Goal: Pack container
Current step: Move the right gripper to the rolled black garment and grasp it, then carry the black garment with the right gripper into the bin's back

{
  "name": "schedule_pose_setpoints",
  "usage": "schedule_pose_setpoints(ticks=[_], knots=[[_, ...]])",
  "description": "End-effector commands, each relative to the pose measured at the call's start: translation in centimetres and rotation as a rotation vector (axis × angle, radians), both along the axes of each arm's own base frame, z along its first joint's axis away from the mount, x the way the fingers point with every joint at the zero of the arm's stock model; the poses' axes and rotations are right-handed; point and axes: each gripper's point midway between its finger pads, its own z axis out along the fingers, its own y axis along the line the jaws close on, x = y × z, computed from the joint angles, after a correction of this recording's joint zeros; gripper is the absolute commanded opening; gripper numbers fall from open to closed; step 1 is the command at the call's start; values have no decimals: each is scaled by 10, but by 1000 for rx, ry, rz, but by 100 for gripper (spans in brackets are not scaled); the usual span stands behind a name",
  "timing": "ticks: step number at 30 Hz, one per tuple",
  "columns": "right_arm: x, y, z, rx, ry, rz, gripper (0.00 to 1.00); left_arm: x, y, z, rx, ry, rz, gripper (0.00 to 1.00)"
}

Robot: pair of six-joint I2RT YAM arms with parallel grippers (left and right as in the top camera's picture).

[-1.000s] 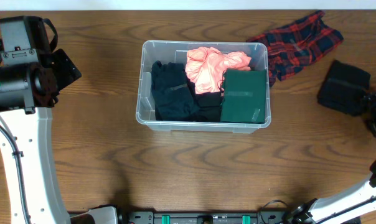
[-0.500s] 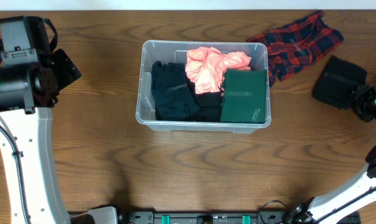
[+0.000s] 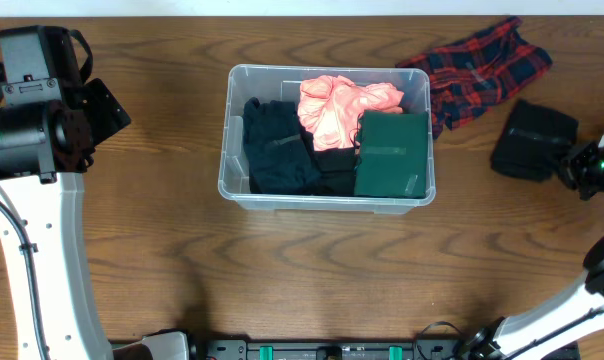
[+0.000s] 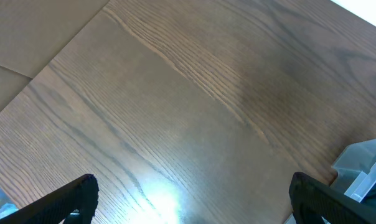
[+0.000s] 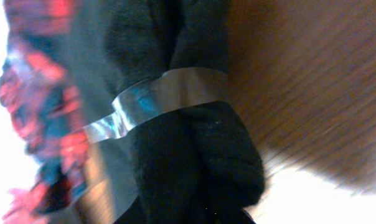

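Note:
The robot's right hand should next go up past the tub's rim, come down over the pink garment (image 3: 342, 105) to its left in the overhead view, and let go.
The container (image 3: 325, 203), a clear plastic tub, stands mid-table and holds a pink garment (image 3: 342, 105), a dark navy one (image 3: 277, 145), a black one (image 3: 334, 165) and a folded green one (image 3: 392, 152). To its right lies a folded black garment (image 3: 532, 140). My right gripper (image 3: 574, 165) is closed on that garment's right edge. In the right wrist view the black bundle (image 5: 194, 155), bound by a shiny clear band (image 5: 169, 93), fills the jaws and hides the fingers. My left gripper (image 4: 191, 199) hangs open over bare wood left of the tub, whose corner (image 4: 362, 171) shows.
A red and navy plaid garment (image 3: 477, 65) lies crumpled at the back right, touching the tub's far right corner. It also shows blurred in the right wrist view as the plaid cloth (image 5: 38, 118). The left arm (image 3: 42, 120) stands at the table's left edge.
My right gripper closed from open onto the black garment's right edge and shifted left with it. The garment has slid slightly leftward. The left arm has not moved.

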Motion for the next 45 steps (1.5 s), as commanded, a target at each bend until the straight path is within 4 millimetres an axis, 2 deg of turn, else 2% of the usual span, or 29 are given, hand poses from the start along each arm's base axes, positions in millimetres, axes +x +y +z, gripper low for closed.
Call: schedule_pose_setpoints(ticks=[1, 5, 8, 10, 13, 16, 19, 22, 25, 30, 36, 39, 41, 43, 45], knots=[[21, 39, 96, -43, -243, 136, 1, -3, 3, 0, 7, 4, 16, 98], [23, 91, 176, -65, -415, 246, 1, -3, 3, 0, 7, 4, 16, 98], [22, 138, 227, -70, -539, 336, 1, -3, 3, 0, 7, 4, 16, 98], [20, 169, 252, -56, -610, 402, 1, -3, 3, 0, 7, 4, 16, 98], [19, 221, 276, -7, -678, 503, 1, -3, 3, 0, 7, 4, 16, 98], [19, 274, 283, 47, -702, 609, 1, -3, 3, 0, 7, 4, 16, 98], [20, 330, 276, 85, -699, 710, 1, -3, 3, 0, 7, 4, 16, 98], [25, 371, 259, 108, -667, 759, 1, -3, 3, 0, 7, 4, 16, 98], [32, 404, 234, 162, -593, 767, 1, -3, 3, 0, 7, 4, 16, 98], [42, 439, 186, 242, -446, 744, 1, -3, 3, 0, 7, 4, 16, 98], [39, 458, 128, 285, -268, 736, 4, -3, 3, 0, 7, 4, 16, 98], [32, 453, 108, 260, -183, 718, 22, -3, 3, 0, 7, 4, 16, 98], [28, 449, 101, 239, -143, 703, 26, -3, 3, 0, 7, 4, 16, 98], [26, 446, 99, 226, -131, 703, 39, -3, 3, 0, 7, 4, 16, 98], [23, 442, 93, 218, -98, 689, 43, -3, 3, 0, 7, 4, 16, 98]])
